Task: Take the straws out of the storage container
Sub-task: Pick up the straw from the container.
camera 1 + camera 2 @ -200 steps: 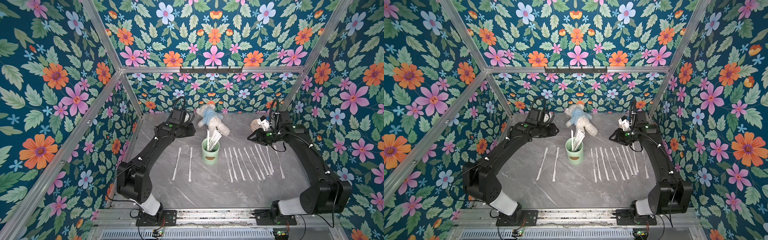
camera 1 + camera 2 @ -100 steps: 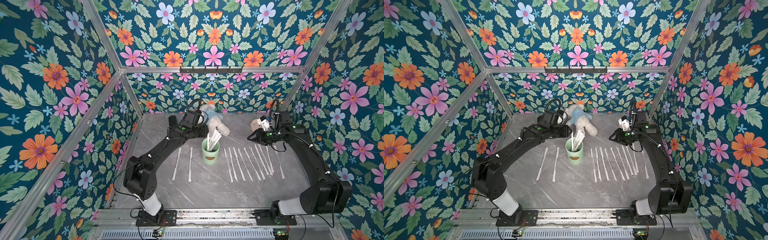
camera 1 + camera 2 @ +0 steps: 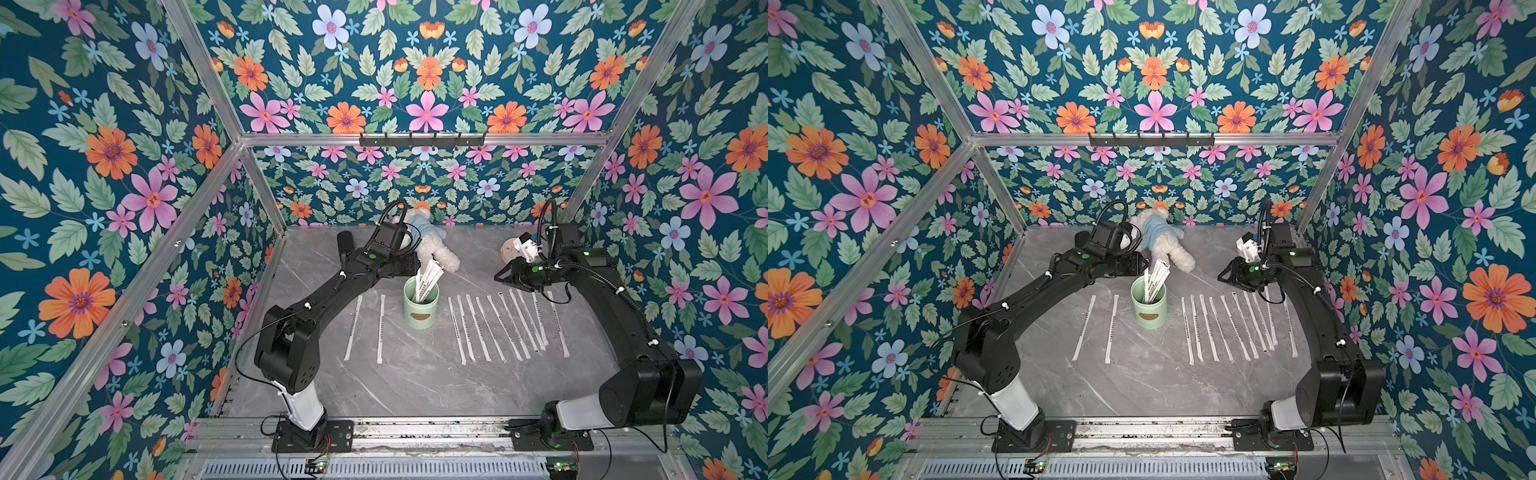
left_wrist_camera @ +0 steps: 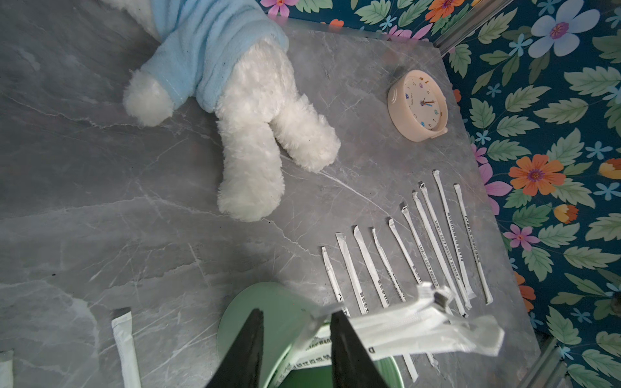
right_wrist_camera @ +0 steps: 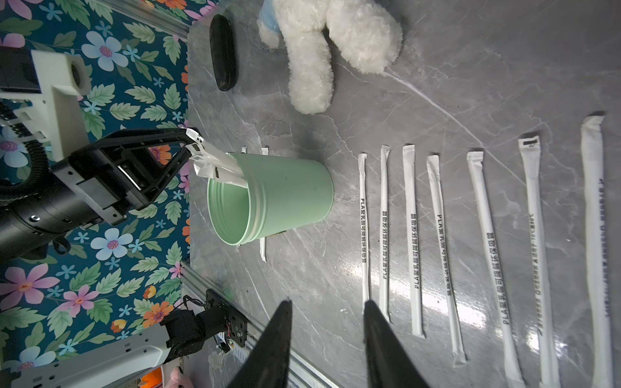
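The left gripper shifts a short way toward the leaning bundle of straws next, goes around the nearest straw's top end (image 3: 419, 273) and closes, since that end stands apart.
The mint-green storage container (image 3: 420, 307) (image 3: 1149, 309) stands upright mid-table with a few white wrapped straws (image 3: 428, 278) (image 3: 1156, 276) leaning out of it. My left gripper (image 3: 417, 266) (image 4: 295, 314) is at the cup's rim (image 4: 279, 309), open, and the straw tops (image 5: 215, 161) lie between and beside its fingers without being pinched. Several straws (image 3: 498, 324) (image 5: 410, 235) lie in a row right of the cup, two more (image 3: 380, 328) left of it. My right gripper (image 3: 498, 277) (image 5: 326, 305) hangs open and empty over the far end of that row.
A white plush toy in a blue top (image 3: 432, 245) (image 4: 255, 134) lies behind the cup. A round pinkish clock (image 3: 510, 249) (image 4: 418, 104) stands at the back right, a black oblong case (image 3: 344, 243) (image 5: 221, 50) at the back left. Floral walls close three sides.
My left arm has swung from the back left toward the cup, bringing its gripper to the straw tops. The right arm has not moved.
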`<state>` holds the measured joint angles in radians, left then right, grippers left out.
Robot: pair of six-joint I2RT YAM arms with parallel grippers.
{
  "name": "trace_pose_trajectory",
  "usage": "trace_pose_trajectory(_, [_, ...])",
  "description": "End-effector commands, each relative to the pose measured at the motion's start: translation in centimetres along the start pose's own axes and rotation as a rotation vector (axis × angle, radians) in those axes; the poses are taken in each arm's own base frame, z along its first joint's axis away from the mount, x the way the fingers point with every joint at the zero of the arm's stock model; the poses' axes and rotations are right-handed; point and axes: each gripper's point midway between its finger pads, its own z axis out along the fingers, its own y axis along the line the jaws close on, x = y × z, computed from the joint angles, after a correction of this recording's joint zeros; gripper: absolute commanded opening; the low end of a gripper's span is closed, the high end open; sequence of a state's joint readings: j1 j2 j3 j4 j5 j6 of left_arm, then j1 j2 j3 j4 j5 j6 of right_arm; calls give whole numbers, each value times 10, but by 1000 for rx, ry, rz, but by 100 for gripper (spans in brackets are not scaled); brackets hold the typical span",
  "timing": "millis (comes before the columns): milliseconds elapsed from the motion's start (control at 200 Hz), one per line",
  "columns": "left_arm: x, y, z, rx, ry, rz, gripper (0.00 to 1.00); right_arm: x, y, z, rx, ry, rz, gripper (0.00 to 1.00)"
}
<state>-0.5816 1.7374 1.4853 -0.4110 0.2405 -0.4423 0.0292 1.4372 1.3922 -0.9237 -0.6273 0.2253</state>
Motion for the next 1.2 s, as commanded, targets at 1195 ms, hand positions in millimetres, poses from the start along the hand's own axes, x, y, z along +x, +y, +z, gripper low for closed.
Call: trace_pose_trajectory(1195, [-13, -16, -34, 3, -60, 38, 9, 1, 6, -4, -22, -3, -16, 37])
